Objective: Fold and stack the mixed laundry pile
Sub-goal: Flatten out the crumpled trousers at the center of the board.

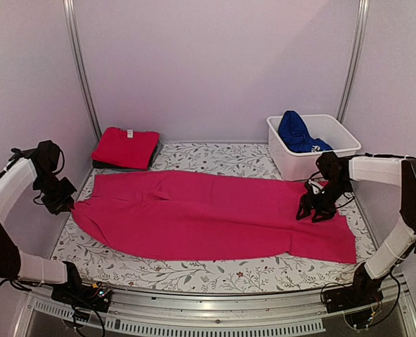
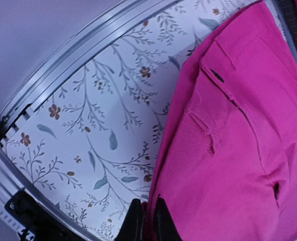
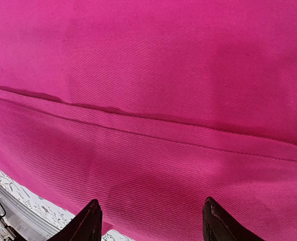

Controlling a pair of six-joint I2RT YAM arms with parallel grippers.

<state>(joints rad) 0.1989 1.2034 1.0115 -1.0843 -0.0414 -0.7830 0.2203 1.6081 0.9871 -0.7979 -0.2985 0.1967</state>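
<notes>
The garment's near edge slants away by the garment's near corner. The left gripper draws the garment's held edge back over the bare floral cloth (image 2: 81, 185) there next and releases it.
A large magenta-pink garment (image 1: 208, 217) lies spread flat across the middle of the table, its waistband end with belt loops (image 2: 229, 125) at the left. My left gripper (image 1: 71, 206) is shut on the edge of that end (image 2: 147, 221). My right gripper (image 1: 313, 210) stands open just over the garment's right part, with pink cloth (image 3: 148, 100) filling its view and nothing between its fingertips (image 3: 151, 221). A folded red tee (image 1: 125, 146) rests on a dark garment (image 1: 120, 166) at the back left. A royal blue garment (image 1: 296, 133) sits bunched in the tub.
The white plastic tub (image 1: 334, 158) stands at the back right, close behind my right arm. A floral leaf-patterned cloth (image 1: 215, 160) covers the table. A metal rail (image 1: 215, 319) runs along the near edge, and walls close in on three sides.
</notes>
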